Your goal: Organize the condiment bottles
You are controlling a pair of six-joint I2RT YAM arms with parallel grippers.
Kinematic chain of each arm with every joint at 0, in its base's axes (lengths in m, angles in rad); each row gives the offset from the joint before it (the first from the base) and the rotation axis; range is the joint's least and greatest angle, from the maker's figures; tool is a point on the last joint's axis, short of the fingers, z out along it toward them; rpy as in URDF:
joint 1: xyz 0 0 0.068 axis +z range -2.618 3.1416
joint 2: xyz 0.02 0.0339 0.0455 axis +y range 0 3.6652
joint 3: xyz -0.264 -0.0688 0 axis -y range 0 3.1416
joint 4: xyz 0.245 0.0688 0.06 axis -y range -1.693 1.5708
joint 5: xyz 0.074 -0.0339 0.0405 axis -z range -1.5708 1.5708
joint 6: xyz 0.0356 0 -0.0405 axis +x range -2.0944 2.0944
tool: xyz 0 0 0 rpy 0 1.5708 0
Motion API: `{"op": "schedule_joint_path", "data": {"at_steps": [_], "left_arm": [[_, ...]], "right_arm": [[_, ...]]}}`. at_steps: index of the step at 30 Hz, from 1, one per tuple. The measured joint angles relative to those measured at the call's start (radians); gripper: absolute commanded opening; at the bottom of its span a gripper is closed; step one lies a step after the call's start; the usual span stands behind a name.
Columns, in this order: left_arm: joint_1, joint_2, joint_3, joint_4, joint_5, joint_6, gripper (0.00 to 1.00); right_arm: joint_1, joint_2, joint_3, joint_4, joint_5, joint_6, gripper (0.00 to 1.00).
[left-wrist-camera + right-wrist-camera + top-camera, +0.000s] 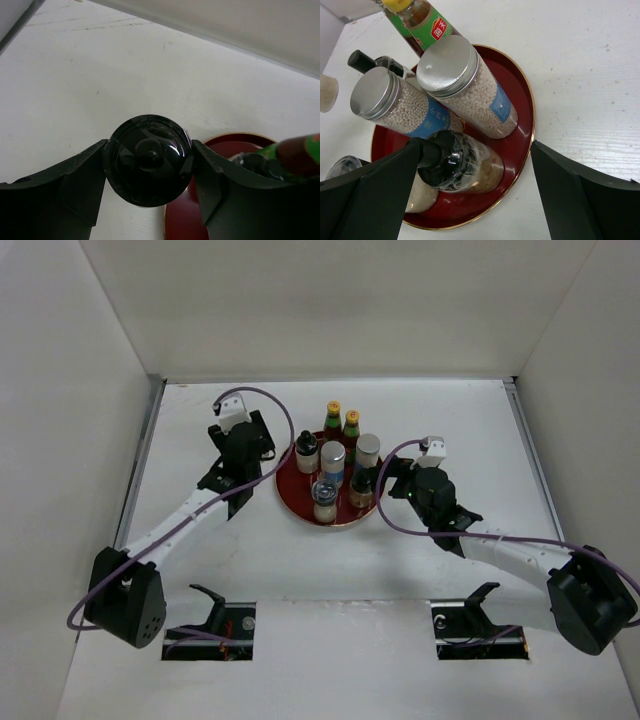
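Observation:
My left gripper is to move back, to the right in the top view and down. It should then let go of the dark cap where the red tray is bare beside the front shaker.
The round red tray [300, 502] holds the condiment bottles. Two red sauce bottles with yellow caps [333, 418] [352, 425] stand at the back. Two silver-lidded jars [368, 450] [333, 462] stand in the middle and also show in the right wrist view [447, 65] [374, 92]. My left gripper [247, 434] is shut on the dark cap of a shaker [150, 160], holding it up over the table to the left of the tray. My right gripper [475, 195] is open wide around a dark-capped shaker [460, 162] at the tray's right front, not touching it. A third shaker [325, 498] stands at the front.
White walls close in the table on the left, back and right. The tray's gold rim [532, 135] lies just inside my right gripper's right finger [585, 200]. Two cable slots [210, 625] [478, 630] sit at the near edge by the arm bases.

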Motion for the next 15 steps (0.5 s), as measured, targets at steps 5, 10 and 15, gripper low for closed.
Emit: {"op": "schedule_joint_path", "data": {"at_steps": [5,10,15], "left_arm": [[-0.111,-0.055,0.000,-0.085,0.012,-0.014,0.39],[-0.219,-0.069,-0.033,-0.154,0.039,-0.060,0.39],[-0.267,-0.056,-0.071,-0.155,0.066,-0.093,0.40]], "right_arm": [[0.000,-0.010,0.000,0.000,0.000,0.000,1.00],[0.000,-0.016,0.000,0.000,0.000,0.000,1.00],[-0.001,-0.015,0.000,0.001,0.000,0.000,1.00]]}}
